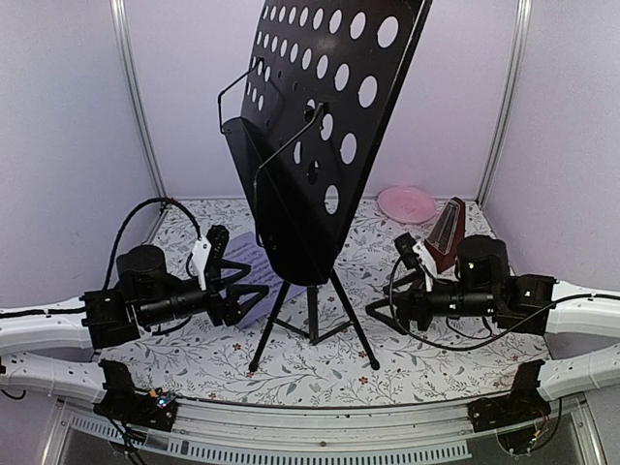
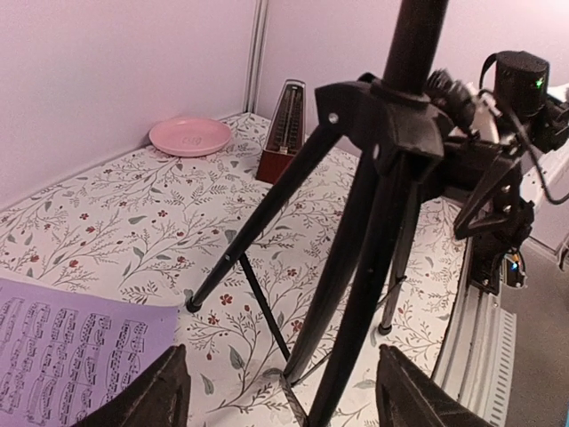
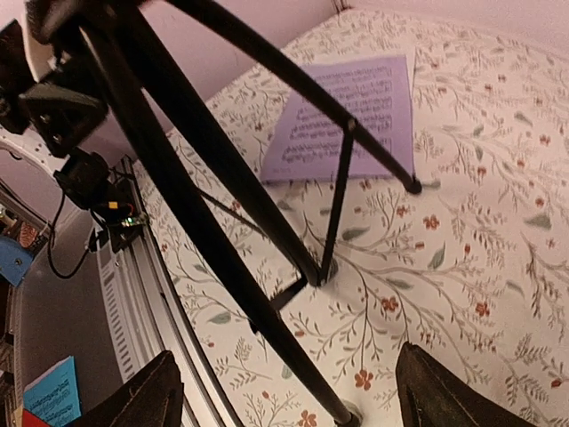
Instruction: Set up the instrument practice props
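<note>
The stand's upright post is higher than my open right gripper, so I will raise the gripper left in the top view and close around the stand's post.
The black perforated music stand desk (image 1: 310,126) stands tilted on its tripod legs (image 1: 315,320) at the table's middle. A sheet-music page (image 1: 250,276), lilac in this light, lies flat left of the tripod; it also shows in the left wrist view (image 2: 62,356) and the right wrist view (image 3: 351,116). I cannot tell whether it is one page or two. The dark red-brown metronome (image 1: 448,234) stands upright at the right rear, behind my right arm. My left gripper (image 1: 260,294) is open and empty left of the legs (image 2: 356,267). My right gripper (image 1: 373,310) is open and empty to their right (image 3: 222,231).
A pink round plate (image 1: 407,203) sits at the back right by the wall, also in the left wrist view (image 2: 189,136). White walls enclose the floral tablecloth (image 1: 194,358) on three sides. A metal rail (image 1: 339,426) runs along the near edge.
</note>
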